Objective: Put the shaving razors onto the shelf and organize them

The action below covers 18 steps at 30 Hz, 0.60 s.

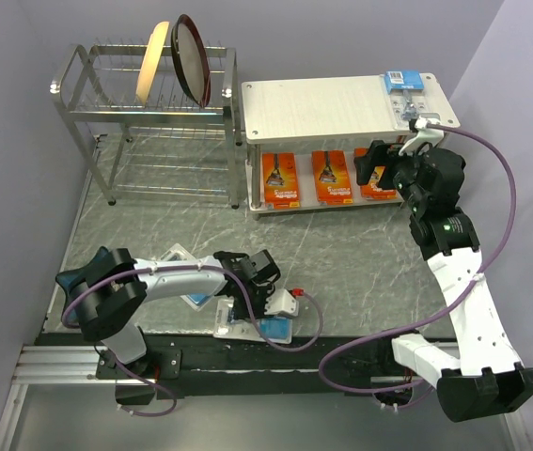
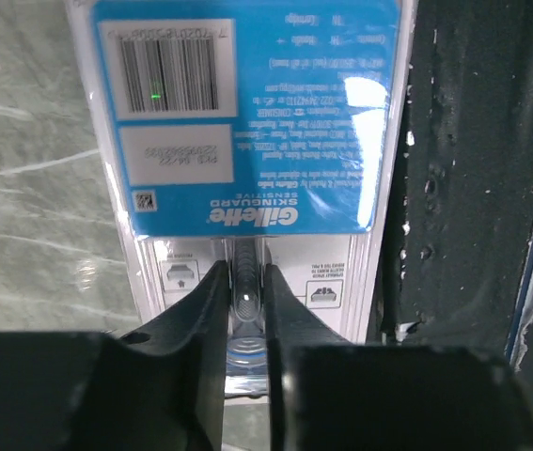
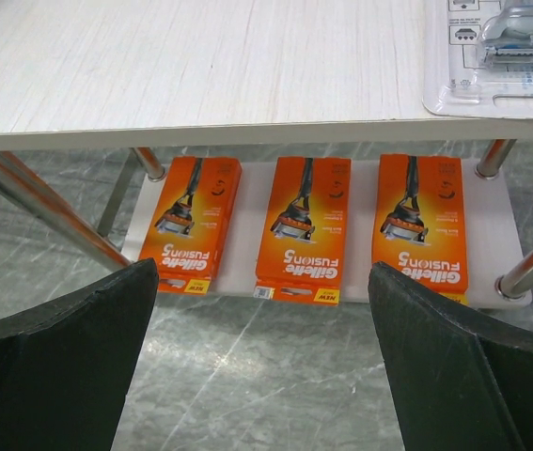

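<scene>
Next, my left gripper carries the pack up and outward to the shelf top's end by the dish rack. It lowers the pack there and releases, since that end's bare.
A clear razor pack with a light-blue card (image 2: 247, 122) lies at the table's near edge (image 1: 268, 329). My left gripper (image 2: 245, 282) is down on it, its fingers pressed against both sides of the raised clear blister. A second clear pack (image 1: 180, 258) lies partly under my left arm. The white shelf (image 1: 322, 103) stands at the back. It holds one blue-and-clear pack (image 1: 405, 92) on its top right corner and three orange packs (image 3: 304, 225) in a row on the lower board. My right gripper (image 3: 261, 282) hangs wide open and empty in front of the lower board (image 1: 396, 155).
A chrome wire dish rack (image 1: 144, 122) stands at the back left, holding a cream plate (image 1: 156, 61) and a dark plate (image 1: 191, 56). The black table edge (image 2: 463, 188) runs right beside the gripped pack. Chrome shelf legs (image 3: 529, 268) flank the lower board.
</scene>
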Motion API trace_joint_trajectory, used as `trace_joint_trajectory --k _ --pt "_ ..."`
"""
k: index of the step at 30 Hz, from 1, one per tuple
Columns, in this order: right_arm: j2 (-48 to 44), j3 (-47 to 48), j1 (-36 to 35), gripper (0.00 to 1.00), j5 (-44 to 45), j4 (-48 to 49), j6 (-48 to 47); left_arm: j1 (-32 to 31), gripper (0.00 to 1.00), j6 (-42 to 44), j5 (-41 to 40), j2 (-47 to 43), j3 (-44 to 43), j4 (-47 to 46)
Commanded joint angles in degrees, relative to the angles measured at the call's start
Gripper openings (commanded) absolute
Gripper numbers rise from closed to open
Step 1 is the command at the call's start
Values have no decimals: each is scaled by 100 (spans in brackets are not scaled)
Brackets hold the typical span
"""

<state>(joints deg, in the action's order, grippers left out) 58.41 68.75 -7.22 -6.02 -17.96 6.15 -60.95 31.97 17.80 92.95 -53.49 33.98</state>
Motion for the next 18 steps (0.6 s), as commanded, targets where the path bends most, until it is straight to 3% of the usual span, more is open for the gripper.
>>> trace_joint_trajectory --k 1,9,14,17,18 --pt "-59 103 54 100 40 258 -18 39 15 29 -40 -127 -415 372" --pt "152 946 98 100 -39 -146 -500 583 12 600 125 -1400 -1435 1759" --pt "258 1720 98 100 74 -401 -993 856 2 628 259 -2219 -2286 1683" --pt "57 1668 107 100 714 -88 -1107 927 1 277 206 -2097 -3191 1463" --pt "4 1598 107 100 1334 28 -1107 936 1 171 171 -2001 -3463 1402"
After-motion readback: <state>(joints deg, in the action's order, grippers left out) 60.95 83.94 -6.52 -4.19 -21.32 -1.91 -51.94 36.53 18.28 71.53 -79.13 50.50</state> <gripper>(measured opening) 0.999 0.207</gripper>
